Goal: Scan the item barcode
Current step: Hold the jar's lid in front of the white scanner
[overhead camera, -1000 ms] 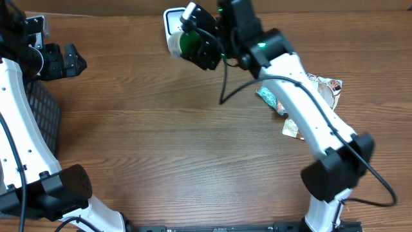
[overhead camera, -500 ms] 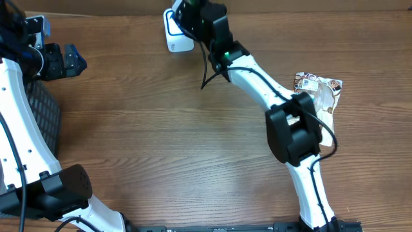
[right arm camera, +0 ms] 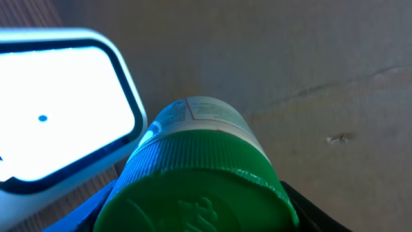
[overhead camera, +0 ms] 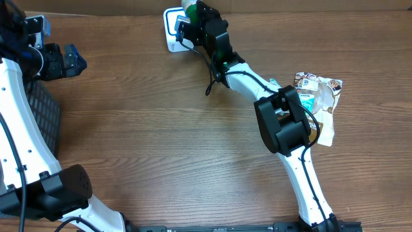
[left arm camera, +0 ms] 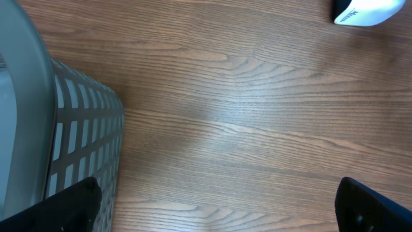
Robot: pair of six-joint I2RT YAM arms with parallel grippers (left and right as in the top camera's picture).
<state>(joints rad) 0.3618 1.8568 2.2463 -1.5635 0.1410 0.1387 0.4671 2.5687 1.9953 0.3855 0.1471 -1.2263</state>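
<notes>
The bottle's label already faces the scanner's lit window, so my right gripper will next swing back, turn the bottle upright and lower it beside the snack packets.
The item is a white bottle with a green ribbed cap [right arm camera: 199, 174]; its label faces the lit window of the white scanner [right arm camera: 58, 109]. My right gripper [right arm camera: 196, 216] is shut on the bottle's cap end, one jaw on each side. From overhead, that gripper [overhead camera: 201, 24] hangs at the table's far edge, just right of the scanner [overhead camera: 172, 31], and only a sliver of the bottle [overhead camera: 188, 7] shows. My left gripper [overhead camera: 61, 61] stands open at the far left with nothing in it; in its own view the left gripper [left arm camera: 215, 200] is above bare wood.
A grey slotted basket [left arm camera: 71, 129] sits under my left arm at the table's left edge, also seen overhead as the basket [overhead camera: 42, 113]. A pile of snack packets [overhead camera: 318, 96] lies at the right. The scanner [left arm camera: 364, 9] shows at the left wrist view's top right.
My right arm has swung the bottle from in front of the scanner towards the table's far edge, and the forearm now looks shorter from overhead. The left arm has not moved.
</notes>
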